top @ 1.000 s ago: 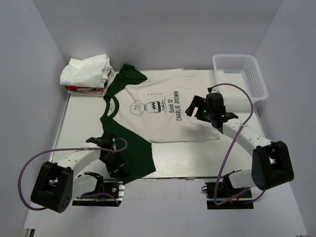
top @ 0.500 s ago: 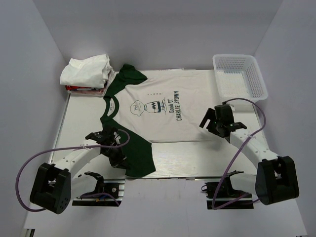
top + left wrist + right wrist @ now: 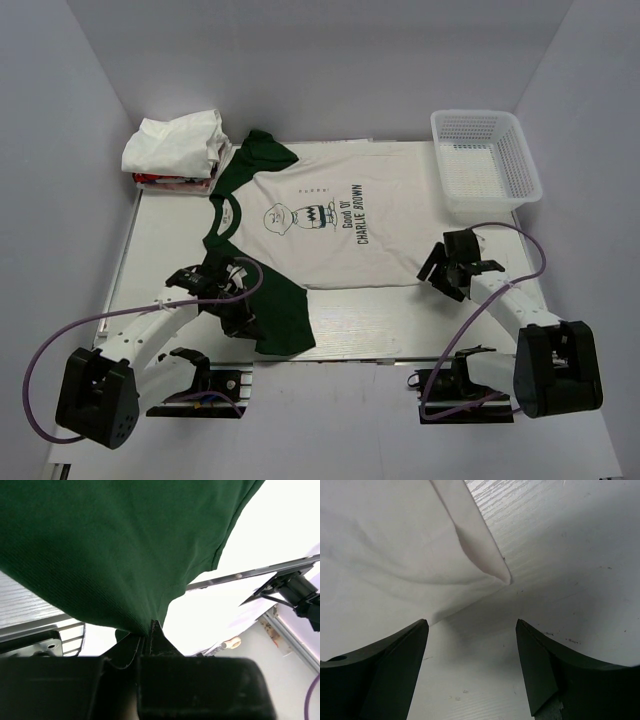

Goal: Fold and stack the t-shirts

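My left gripper raises the outstretched near sleeve next, carries it outward over the shirt and releases it there, since the far green sleeve lies outward of the gripper.
A large off-white t-shirt (image 3: 340, 225) with dark green sleeves and dark lettering lies spread on the table. My left gripper (image 3: 232, 300) is shut on its near green sleeve (image 3: 278, 310), which fills the left wrist view (image 3: 120, 545) and hangs from the pinched fingertips. My right gripper (image 3: 440, 272) is open and empty, low over the table just off the shirt's near right hem corner (image 3: 505, 577). A stack of folded white and red shirts (image 3: 178, 150) sits at the back left.
A white plastic mesh basket (image 3: 485, 160) stands at the back right. The table's near edge (image 3: 370, 358) and the arm bases lie below the shirt. Purple cables loop beside both arms.
My right gripper has drawn back from over the shirt's lettering to its near right corner, open. My left gripper has closed on the green sleeve and lifted it a little.
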Available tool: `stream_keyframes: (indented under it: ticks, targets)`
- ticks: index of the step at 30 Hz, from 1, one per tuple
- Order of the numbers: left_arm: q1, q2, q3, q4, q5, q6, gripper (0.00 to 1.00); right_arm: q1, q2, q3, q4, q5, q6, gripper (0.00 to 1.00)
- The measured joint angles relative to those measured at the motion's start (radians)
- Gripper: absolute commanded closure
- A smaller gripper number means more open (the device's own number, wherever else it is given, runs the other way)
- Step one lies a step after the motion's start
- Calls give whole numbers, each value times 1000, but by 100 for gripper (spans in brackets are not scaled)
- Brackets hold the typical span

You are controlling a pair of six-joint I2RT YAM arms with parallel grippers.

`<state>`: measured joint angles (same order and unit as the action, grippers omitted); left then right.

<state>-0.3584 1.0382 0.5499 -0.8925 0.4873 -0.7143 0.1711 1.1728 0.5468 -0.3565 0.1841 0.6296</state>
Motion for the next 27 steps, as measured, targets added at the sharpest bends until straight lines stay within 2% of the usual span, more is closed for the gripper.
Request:
stream_keyframes:
  ticks: [6,9,11,12,13,16,27]
  targets:
    - [0,1,7,-24,0,17,100,-23,50,-2,47,4,-6,26]
    - [0,0,8,-25,0,20,100,-32,75,-1,95,4,-12,32]
    - [0,-3,8,-25,0,19,100,-35,96,2,137,4,-16,40]
    - [0,-8,7,-26,0,19,100,-37,105,2,153,2,-19,46]
    - [0,-14,7,-28,0,18,100,-39,110,2,166,0,-21,66]
    - [0,-33,7,-46,-3,10,100,-41,114,-7,174,-15,-32,100]
    - [0,-127,30,-105,47,-23,100,-40,-87,-34,-56,-65,-76,100]
